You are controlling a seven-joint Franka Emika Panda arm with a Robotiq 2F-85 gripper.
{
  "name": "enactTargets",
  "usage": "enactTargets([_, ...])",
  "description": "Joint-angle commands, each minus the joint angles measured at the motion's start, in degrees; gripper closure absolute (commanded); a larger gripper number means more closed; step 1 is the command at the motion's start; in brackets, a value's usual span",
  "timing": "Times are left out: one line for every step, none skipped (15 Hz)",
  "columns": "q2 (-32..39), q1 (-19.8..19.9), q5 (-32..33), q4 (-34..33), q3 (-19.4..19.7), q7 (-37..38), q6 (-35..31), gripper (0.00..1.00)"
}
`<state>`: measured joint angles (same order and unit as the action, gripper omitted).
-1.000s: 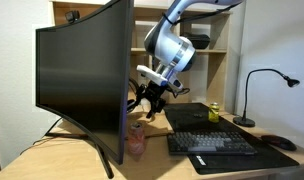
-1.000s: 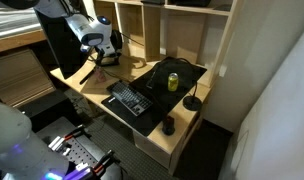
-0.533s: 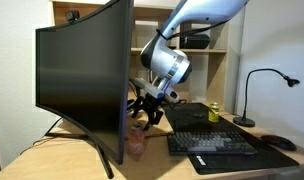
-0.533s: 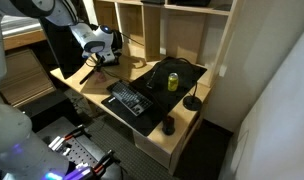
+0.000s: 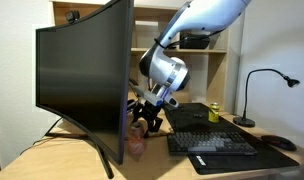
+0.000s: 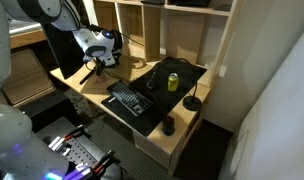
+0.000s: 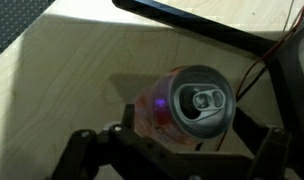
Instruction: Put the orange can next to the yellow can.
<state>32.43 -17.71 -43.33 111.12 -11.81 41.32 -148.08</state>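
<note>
My open fingers are already on either side of the upper part of the orange can [image 5: 136,146] [image 7: 188,104], so my gripper needs to stay low in place and close on it.
The orange can [image 7: 188,104] stands upright on the wooden desk; in the wrist view I look down on its metallic top. It also shows in an exterior view [image 5: 137,145], partly behind the monitor edge. My gripper [image 7: 187,128] is open, with its fingers on either side of the can's upper part. The gripper shows low over the desk in both exterior views [image 5: 144,120] [image 6: 92,66]. The yellow can [image 5: 214,112] stands apart on the dark mat behind the keyboard, as an exterior view [image 6: 173,81] also shows.
A large curved monitor [image 5: 82,80] stands close beside the gripper, with its foot [image 7: 192,22] near the can. A black keyboard [image 5: 212,143], a mouse [image 5: 280,142] and a desk lamp [image 5: 242,121] sit on the desk. Shelves [image 6: 162,25] rise behind.
The gripper has come down towards the desk and now sits around the orange can. Both cans stand where they were.
</note>
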Motion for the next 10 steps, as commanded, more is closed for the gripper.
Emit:
enactTargets([0.28, -0.04, 0.09, -0.25, 0.05, 0.13, 0.15, 0.0])
enactTargets([0.48, -0.05, 0.08, -0.45, 0.05, 0.13, 0.15, 0.0])
enactTargets([0.59, -0.05, 0.08, -0.63, 0.05, 0.13, 0.15, 0.0])
enactTargets([0.87, 0.6, -0.95, -0.91, -0.7, -0.86, 0.41, 0.0])
enactTargets([1.01, 0.97, -1.57, -1.1, -1.07, -1.3, 0.62, 0.0])
enactTargets([1.1, 1.34, -2.5, -1.16, -1.51, -1.83, 0.7, 0.25])
enactTargets([1.13, 1.57, -3.51, -1.16, -1.83, -2.29, 0.65, 0.28])
enactTargets([1.12, 1.59, -4.27, -1.15, -1.96, -2.6, 0.7, 0.34])
enactTargets([1.1, 1.56, -4.89, -1.2, -1.99, -2.59, 0.99, 0.41])
enactTargets([1.02, 1.54, -5.61, -1.31, -2.08, -2.72, 1.05, 0.47])
